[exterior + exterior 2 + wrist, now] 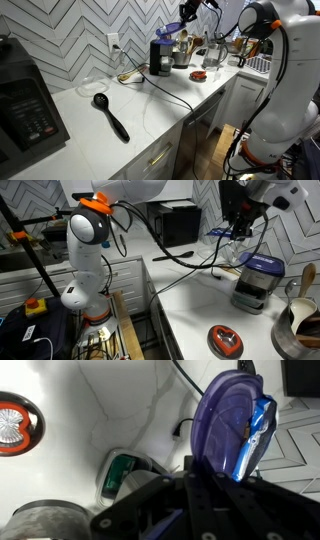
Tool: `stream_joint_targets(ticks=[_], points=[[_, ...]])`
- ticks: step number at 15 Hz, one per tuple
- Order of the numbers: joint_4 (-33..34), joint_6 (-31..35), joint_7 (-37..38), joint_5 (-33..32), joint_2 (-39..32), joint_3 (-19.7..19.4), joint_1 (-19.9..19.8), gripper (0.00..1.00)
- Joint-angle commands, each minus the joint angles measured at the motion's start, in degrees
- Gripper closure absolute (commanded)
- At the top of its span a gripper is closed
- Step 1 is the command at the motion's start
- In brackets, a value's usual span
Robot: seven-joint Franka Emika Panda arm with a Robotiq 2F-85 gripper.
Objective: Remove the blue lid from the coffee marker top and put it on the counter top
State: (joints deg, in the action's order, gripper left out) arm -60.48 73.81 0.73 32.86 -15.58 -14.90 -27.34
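Observation:
My gripper moves down and back over the white counter by the red round object (92,405) next and releases the blue lid (225,425), since that patch is bare.
The blue lid (225,425) is a round translucent disc, held on edge between my gripper's fingers (205,465) in the wrist view. In an exterior view the lid (172,30) hangs under the gripper (186,18), lifted above the black coffee maker (160,57) at the back of the white counter (150,110). In an exterior view the gripper (243,238) is up and behind the coffee maker (257,285), which shows a blue band at its top. The lid touches neither the coffee maker nor the counter.
A black ladle (110,115) and a black microwave (28,105) are on the near counter. A red round object (224,340) and a metal pot (300,320) stand by the coffee maker. Utensil jars (212,52) crowd the far end. A black cable (170,95) crosses the counter.

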Motion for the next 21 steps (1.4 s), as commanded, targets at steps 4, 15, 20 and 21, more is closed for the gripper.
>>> stream_joint_targets(ticks=[4,15,20,21], points=[[-22.63,4.33,-5.43,-0.21,8.42,-2.45,-1.0,0.98],[-54.37,23.79,-2.49,-11.48,21.06,-3.78,3.88,0.98],[-69.14,34.52,-2.0,-13.76,23.96,-4.72,3.67,0.66],[-71.1,35.46,-1.97,-13.65,24.05,-5.17,3.46,0.6]])
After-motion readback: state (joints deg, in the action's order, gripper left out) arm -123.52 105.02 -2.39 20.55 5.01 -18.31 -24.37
